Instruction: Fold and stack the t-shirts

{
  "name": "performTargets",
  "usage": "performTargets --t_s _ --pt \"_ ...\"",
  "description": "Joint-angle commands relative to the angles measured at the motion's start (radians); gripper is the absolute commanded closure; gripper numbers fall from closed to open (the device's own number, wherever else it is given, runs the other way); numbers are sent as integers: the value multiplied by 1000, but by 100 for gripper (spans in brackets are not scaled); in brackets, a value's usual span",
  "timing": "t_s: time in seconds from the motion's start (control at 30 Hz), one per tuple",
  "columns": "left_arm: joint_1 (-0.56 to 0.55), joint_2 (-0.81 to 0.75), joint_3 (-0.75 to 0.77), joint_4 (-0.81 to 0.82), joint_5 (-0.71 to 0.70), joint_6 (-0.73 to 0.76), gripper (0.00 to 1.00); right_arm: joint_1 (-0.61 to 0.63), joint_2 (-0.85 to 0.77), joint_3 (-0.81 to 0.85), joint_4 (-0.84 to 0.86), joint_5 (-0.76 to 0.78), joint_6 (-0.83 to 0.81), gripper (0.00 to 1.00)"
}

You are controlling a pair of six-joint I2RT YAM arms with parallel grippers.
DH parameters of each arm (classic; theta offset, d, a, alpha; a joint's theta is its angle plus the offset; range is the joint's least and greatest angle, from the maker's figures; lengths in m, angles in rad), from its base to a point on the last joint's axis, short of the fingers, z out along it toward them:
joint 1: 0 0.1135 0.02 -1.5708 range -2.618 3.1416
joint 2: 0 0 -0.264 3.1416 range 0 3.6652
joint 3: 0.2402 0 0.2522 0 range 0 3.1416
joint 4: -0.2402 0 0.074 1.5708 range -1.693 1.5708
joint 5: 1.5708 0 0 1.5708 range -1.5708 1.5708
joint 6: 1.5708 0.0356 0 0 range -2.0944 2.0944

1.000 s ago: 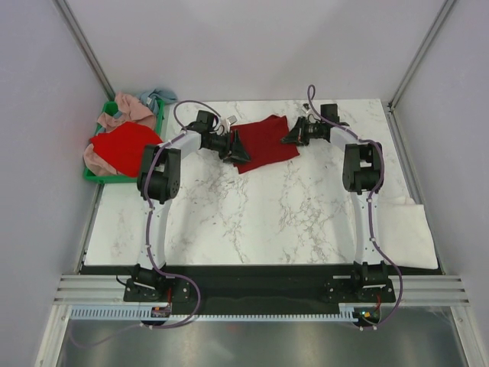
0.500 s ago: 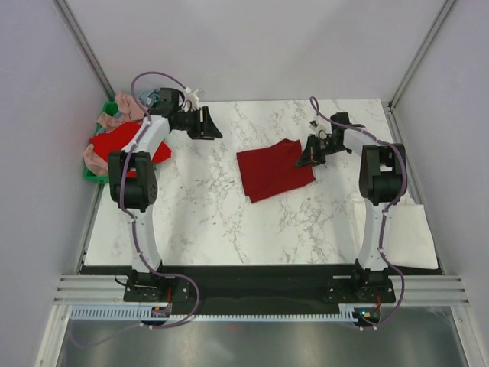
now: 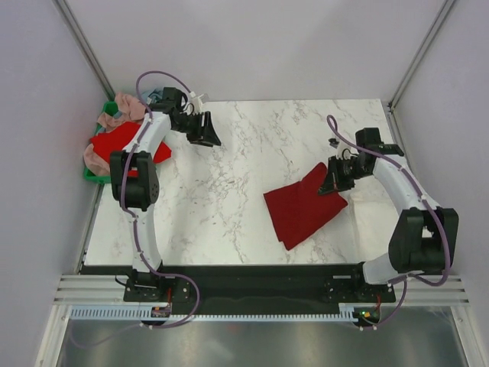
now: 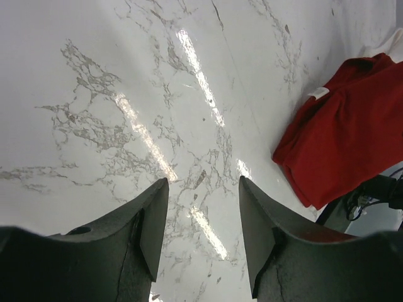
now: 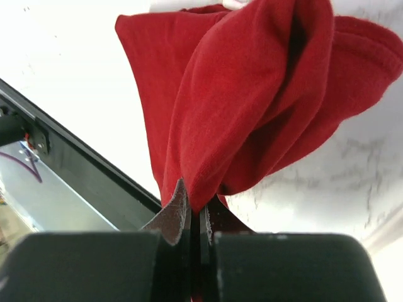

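Observation:
My right gripper carries the crimson t-shirt back and to the right in the top view next, over the cream-white one, and releases it there.
A folded dark crimson t-shirt (image 3: 304,209) (image 4: 346,145) (image 5: 252,94) is held up by my right gripper over the marble table at the right front. My right gripper (image 3: 334,182) is shut on its right edge, the cloth pinched between the fingers (image 5: 179,211). A cream-white t-shirt (image 3: 409,229) lies flat at the table's right edge. More t-shirts, bright red (image 3: 122,145), pink and light blue, are heaped in the green crate (image 3: 90,175) at the back left. My left gripper (image 3: 210,131) hangs open and empty above the table near the crate; marble shows between its fingers (image 4: 154,220).
The marble table (image 3: 229,206) is bounded by grey walls at the back and sides. A black strip and metal rail with both arm bases run along the near edge (image 3: 252,290).
My right gripper has dragged the crimson t-shirt from the back middle toward the right front. My left arm lifted away from it and swung back to the left, near the crate.

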Motion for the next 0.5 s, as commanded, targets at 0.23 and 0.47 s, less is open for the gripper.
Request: performTargets --t_s 0.23,0.47 --pt "7 -56 18 -7 33 39 44 -94 -239 -21 -88 121 11 100" --pt "5 -36 52 -7 56 -7 43 -160 -251 29 -160 210 -134 100"
